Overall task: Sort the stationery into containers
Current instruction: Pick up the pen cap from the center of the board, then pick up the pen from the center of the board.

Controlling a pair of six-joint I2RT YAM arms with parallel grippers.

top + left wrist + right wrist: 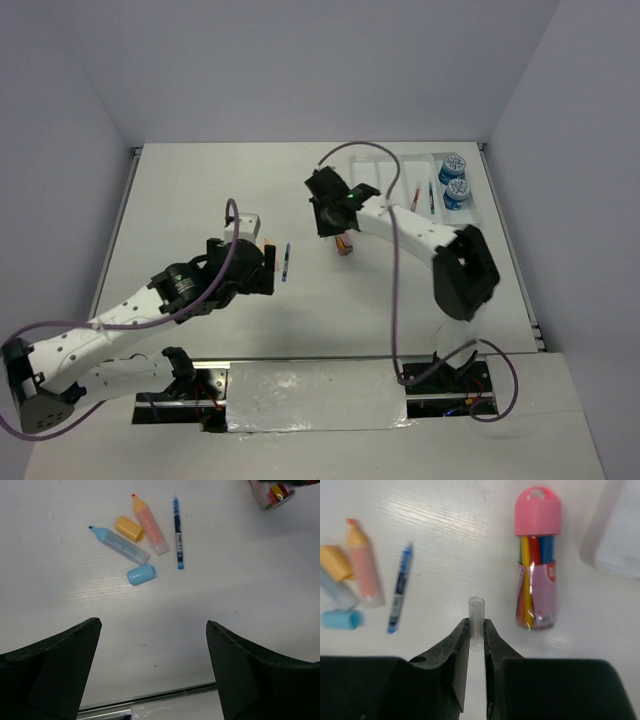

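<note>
The blue pen lies clear of the orange marker (150, 525). My left gripper should next reach outward and down to it, over the pen's dark body (178, 535).
The white divided tray (400, 162) lies at the back right and holds two blue rolls (452, 165), a red pen (414, 197) and a blue pen (431, 197). My right gripper (476, 627) is shut on a small clear cap (476, 614), above the table left of a pink-capped tube of colour sticks (536, 560). On the table lie a blue pen (177, 532), an uncapped orange marker (150, 525) with its cap (129, 528), and an uncapped light-blue marker (119, 544) with its cap (141, 574). My left gripper (152, 625) is open and empty, short of them.
The pink-capped tube also shows at the top right of the left wrist view (272, 492) and under the right gripper in the top view (345, 243). The tray's corner (620, 540) is to the right of the tube. Grey walls enclose the table on three sides.
</note>
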